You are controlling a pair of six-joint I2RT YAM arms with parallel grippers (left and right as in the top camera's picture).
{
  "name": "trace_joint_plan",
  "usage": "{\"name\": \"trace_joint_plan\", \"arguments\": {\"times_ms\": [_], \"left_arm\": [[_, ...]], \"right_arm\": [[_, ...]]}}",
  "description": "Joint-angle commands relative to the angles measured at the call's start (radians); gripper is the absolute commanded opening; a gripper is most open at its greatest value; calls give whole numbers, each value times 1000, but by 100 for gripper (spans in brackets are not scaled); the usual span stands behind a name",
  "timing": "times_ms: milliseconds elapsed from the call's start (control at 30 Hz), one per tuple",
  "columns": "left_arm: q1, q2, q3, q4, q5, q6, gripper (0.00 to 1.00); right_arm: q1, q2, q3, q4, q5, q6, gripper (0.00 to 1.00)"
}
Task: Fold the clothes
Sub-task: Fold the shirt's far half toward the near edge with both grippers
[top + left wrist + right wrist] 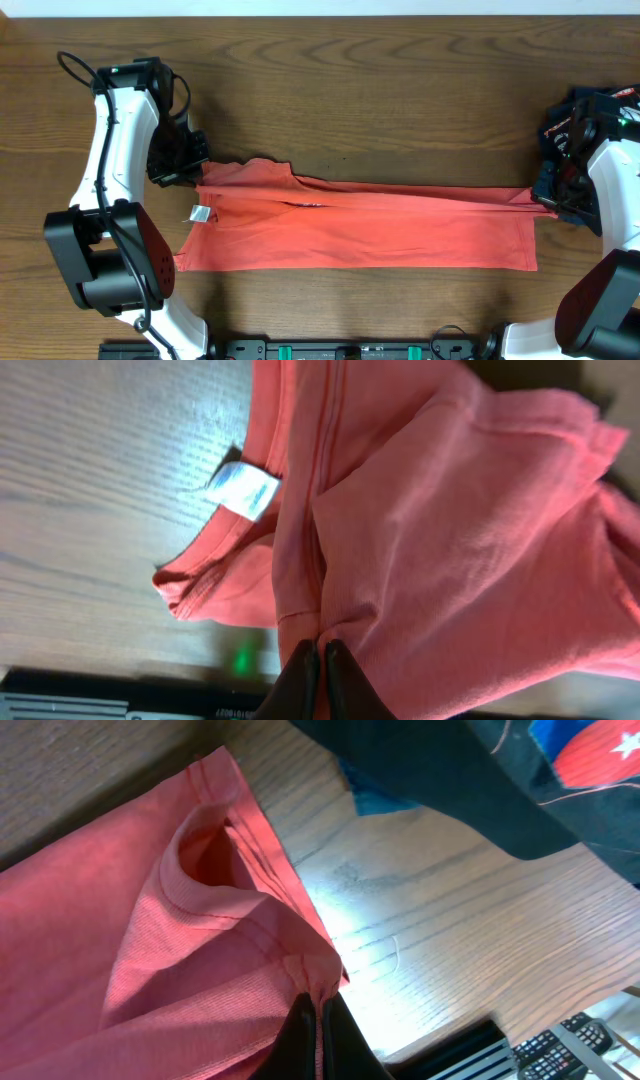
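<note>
My right gripper lowers the shirt's pinched corner down and back onto the bottom layer's uncovered end (527,242) (341,970) next and releases it, to cover that end.
The clothes (360,230), a red-orange T-shirt, lie stretched into a long band across the table, with a small white neck tag (201,214) at the left end. My left gripper (192,170) is shut on the shirt's upper left edge; in the left wrist view its fingers (320,670) pinch a fold of red cloth (450,530) beside the tag (243,490). My right gripper (547,197) is shut on the shirt's upper right corner; in the right wrist view the fingers (320,1025) clamp the gathered hem (200,940). The chest lettering is hidden.
A dark navy garment (480,770) with a coloured round badge lies just beyond the shirt's right end, also seen overhead as a dark heap (575,120). Bare wood table (380,90) stretches behind the shirt. Black equipment (350,350) lines the front edge.
</note>
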Motion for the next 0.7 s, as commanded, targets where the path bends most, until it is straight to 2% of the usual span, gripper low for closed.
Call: {"name": "trace_joint_plan", "arguments": {"times_ms": [0, 233, 667], "left_arm": [[6, -9, -31, -8, -27, 6, 6], [6, -9, -64, -16, -80, 6, 6], [6, -9, -90, -63, -78, 6, 6]], "right_arm": [[-12, -14, -4, -11, -8, 15, 1], [-12, -14, -51, -13, -8, 16, 1], [-12, -14, -110, 2, -26, 16, 5]]}}
